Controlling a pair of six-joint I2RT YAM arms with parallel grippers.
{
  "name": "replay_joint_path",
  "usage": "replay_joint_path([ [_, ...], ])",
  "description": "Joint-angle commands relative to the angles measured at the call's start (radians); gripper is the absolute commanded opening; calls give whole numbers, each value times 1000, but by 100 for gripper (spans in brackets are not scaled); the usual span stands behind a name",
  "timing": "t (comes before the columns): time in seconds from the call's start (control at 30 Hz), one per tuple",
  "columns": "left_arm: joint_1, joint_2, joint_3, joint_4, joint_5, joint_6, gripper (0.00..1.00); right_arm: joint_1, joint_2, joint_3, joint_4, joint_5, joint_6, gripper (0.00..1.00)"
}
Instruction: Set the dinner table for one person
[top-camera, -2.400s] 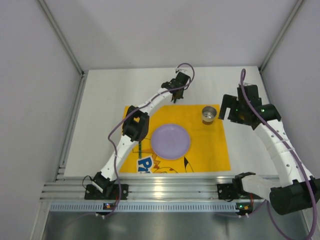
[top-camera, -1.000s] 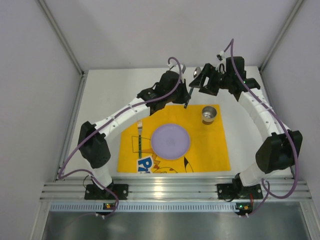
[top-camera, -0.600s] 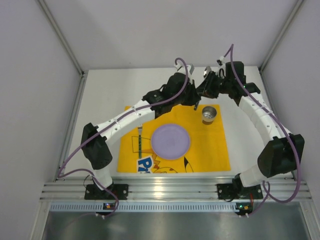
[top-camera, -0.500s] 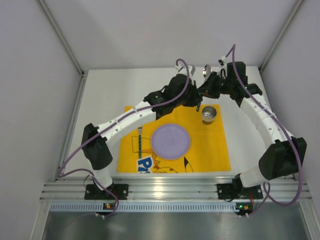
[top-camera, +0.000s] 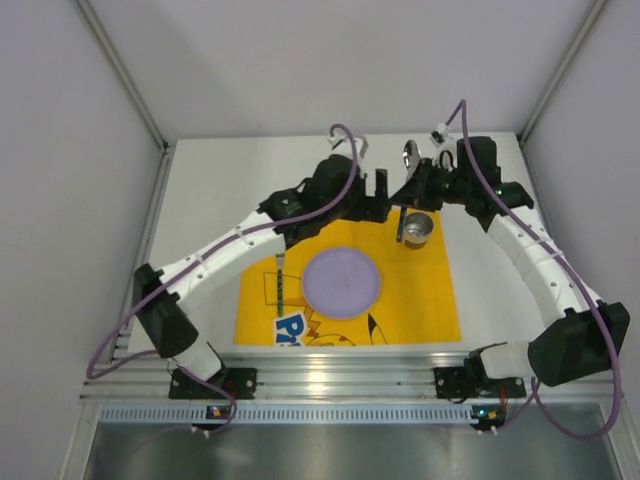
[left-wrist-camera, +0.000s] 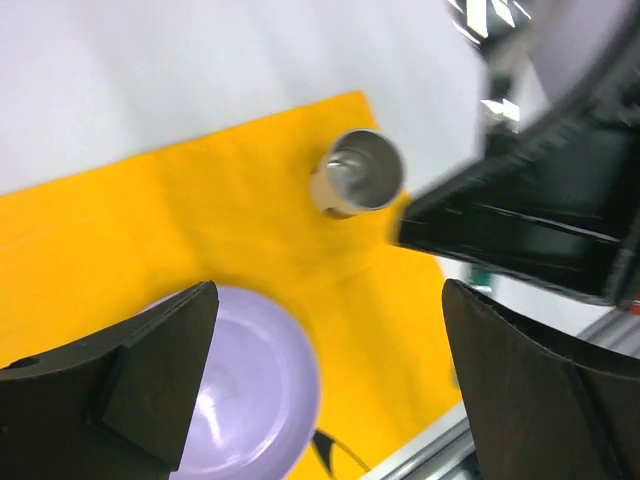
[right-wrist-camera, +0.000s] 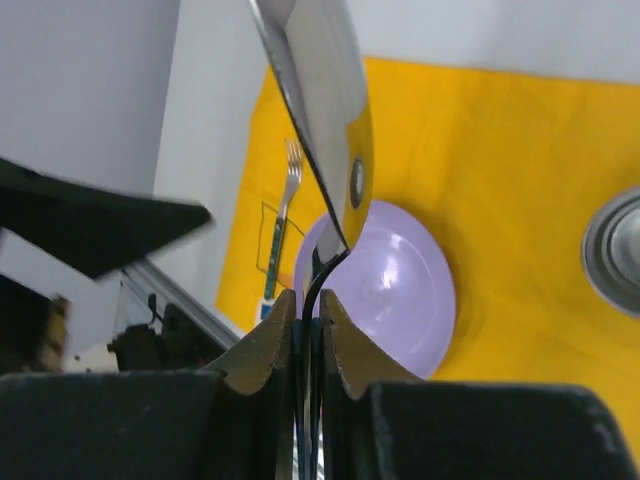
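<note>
The spoon goes down and back with my right gripper next, for release on the mat (top-camera: 420, 300) beside the plate opposite the fork, since that spot is bare.
My right gripper (top-camera: 410, 190) (right-wrist-camera: 308, 300) is shut on the handle of a metal spoon (right-wrist-camera: 322, 100), held above the far edge of the yellow mat (top-camera: 420, 300). The spoon's bowl (top-camera: 410, 152) points away from me. My left gripper (top-camera: 378, 195) (left-wrist-camera: 328, 330) stands wide open just left of it, with nothing between its fingers (left-wrist-camera: 150, 370). On the mat lie a purple plate (top-camera: 342, 282) (left-wrist-camera: 240, 390) (right-wrist-camera: 395, 290), a fork (top-camera: 281, 280) (right-wrist-camera: 280, 215) to its left and a metal cup (top-camera: 420, 228) (left-wrist-camera: 355, 180) (right-wrist-camera: 615, 245). The mat lies on the white dinner table (top-camera: 200, 230).
Grey walls close in the table on three sides. Silver rails (top-camera: 330, 380) run along the near edge, where both arm bases are bolted. The two grippers hang close together above the mat's far edge, near the cup.
The spoon has passed from the left gripper to the right. The right gripper shut on its handle, then the left one opened and drew back a little to the left.
</note>
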Motion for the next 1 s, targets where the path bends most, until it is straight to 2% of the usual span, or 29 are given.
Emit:
replay_joint_path([
  [0.0, 162, -218, -136, -33, -183, 74, 99, -9, -89, -103, -128, -13, -150, 0],
  [0.1, 281, -314, -238, -35, -133, 72, 99, 5, -150, -249, -143, -3, -194, 0],
  [0.17, 322, -354, -267, -42, -123, 80, 99, 11, -181, -354, -140, -7, -198, 0],
  [0.3, 408, -364, -303, -56, -93, 92, 98, 43, -223, -514, -72, -15, -144, 0],
  [0.5, 418, -313, -300, -45, -40, 76, 97, 83, -195, -661, 114, -45, -31, 0],
  [0.73, 418, -258, -275, -33, 15, 57, 95, 94, -79, -686, 258, -33, 19, 0],
  [0.83, 418, -250, -263, -39, 21, 59, 95, 103, -31, -685, 271, -15, 22, 0],
  [0.97, 418, -258, -258, -48, 13, 68, 95, 117, -6, -692, 271, 10, 14, 22],
])
